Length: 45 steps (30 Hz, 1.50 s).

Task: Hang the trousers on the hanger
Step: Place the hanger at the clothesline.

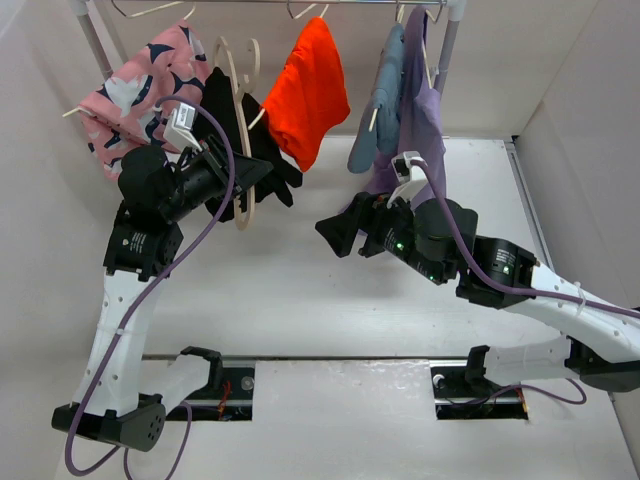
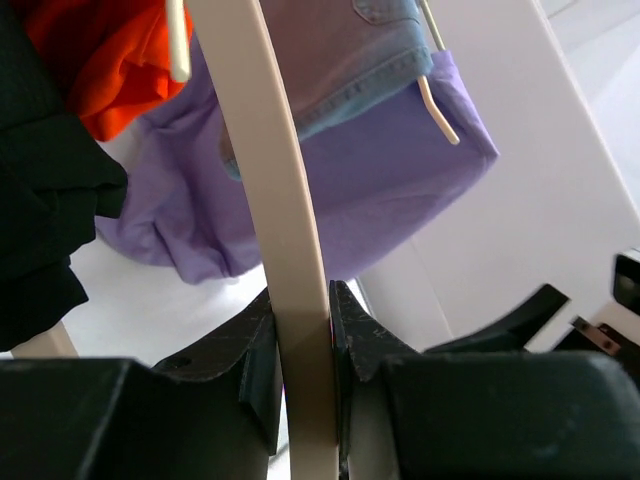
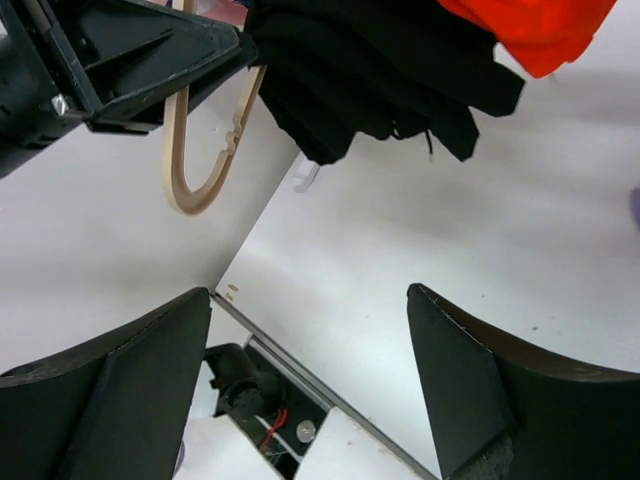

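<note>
The bare bar [image 1: 215,2] beside the orange garment is above and outward of my left gripper, so my left gripper should move up and outward to it and release the hanger [image 1: 246,214].
The black trousers [image 1: 262,150] hang bunched over the pale beige hanger [image 1: 246,214], which is held up in the air below the rail. My left gripper [image 1: 248,178] is shut on the hanger's arm; in the left wrist view the beige bar [image 2: 285,200] runs straight up between the closed gripper [image 2: 305,340], with the trousers [image 2: 40,200] at the left. My right gripper [image 1: 335,235] is open and empty, to the right of the trousers and apart from them. The right wrist view shows the gripper [image 3: 310,330] wide open over the table, with the hanger's curved end [image 3: 195,180] and the trousers [image 3: 380,70] above.
A clothes rail at the back carries a pink patterned garment [image 1: 140,90], an orange garment [image 1: 310,90], and blue denim [image 1: 385,110] over a purple garment [image 1: 420,120]. Rack posts [image 1: 95,35] stand at both ends. White walls close in left and right.
</note>
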Tool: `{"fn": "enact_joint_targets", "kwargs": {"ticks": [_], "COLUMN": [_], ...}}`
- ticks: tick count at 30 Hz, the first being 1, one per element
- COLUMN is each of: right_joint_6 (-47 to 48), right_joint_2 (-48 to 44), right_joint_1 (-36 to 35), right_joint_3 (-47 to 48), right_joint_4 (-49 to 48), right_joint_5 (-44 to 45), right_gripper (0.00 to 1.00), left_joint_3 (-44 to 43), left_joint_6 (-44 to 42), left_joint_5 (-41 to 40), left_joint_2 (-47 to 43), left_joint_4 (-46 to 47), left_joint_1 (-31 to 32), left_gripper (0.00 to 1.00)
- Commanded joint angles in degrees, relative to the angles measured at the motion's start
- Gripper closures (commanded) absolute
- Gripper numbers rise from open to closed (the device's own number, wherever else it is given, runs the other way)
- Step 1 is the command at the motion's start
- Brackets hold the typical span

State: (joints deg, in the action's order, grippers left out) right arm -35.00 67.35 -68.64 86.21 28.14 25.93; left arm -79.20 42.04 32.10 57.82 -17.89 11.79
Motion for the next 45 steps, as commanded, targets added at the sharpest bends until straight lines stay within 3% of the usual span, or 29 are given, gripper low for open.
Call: {"fn": "enact_joint_targets", "kwargs": {"ticks": [1,10,13,21,23,34,38,40,43,45], "right_joint_6": [4.0,7.7,7.7,8.8,10.5,20.1,23.7,23.7,23.7,23.7], "right_joint_2": [-1.4,-2.0,3.1,29.6,32.5,30.5,35.0,35.6,33.0,31.3], "right_joint_1": [-0.1,-0.1,0.9,5.7,6.8,8.1,8.1,8.1,8.1,8.1], "right_joint_3": [2.8,6.3,11.4,54.6,58.4,42.5,47.4,47.4,41.9,37.8], "right_joint_4": [0.3,2.7,7.8,16.9,16.9,-11.5,-11.8,-11.8,-13.7,-15.1], "right_joint_5": [1.4,3.4,5.0,10.3,12.2,18.2,22.3,25.2,26.4,27.6], "right_gripper": [0.16,0.16,0.16,0.12,0.12,0.12,0.12,0.12,0.12,0.12], "left_joint_3": [-4.8,-6.5,-5.4,-2.2,-1.6,-1.6,-1.0,0.5,2.6,2.6], "left_joint_6": [-6.5,-13.9,-13.9,-9.8,-8.5,-4.9,-3.0,1.4,11.8,13.8], "left_joint_5": [-2.7,-6.2,-4.2,6.5,9.9,16.3,16.9,18.7,21.7,22.2], "left_joint_2": [-1.2,-2.4,-3.9,-4.6,-5.1,-4.0,-2.8,-1.6,1.4,2.7], "left_joint_4": [8.4,1.4,0.2,5.3,6.5,12.3,13.7,18.6,29.8,33.3], "left_joint_1": [-0.7,-2.5,-3.0,-3.7,-4.3,-4.8,-5.5,-7.4,-10.4,-10.9], "left_gripper": [1.00,1.00,1.00,1.00,1.00,1.00,1.00,1.00,1.00,1.00]}}
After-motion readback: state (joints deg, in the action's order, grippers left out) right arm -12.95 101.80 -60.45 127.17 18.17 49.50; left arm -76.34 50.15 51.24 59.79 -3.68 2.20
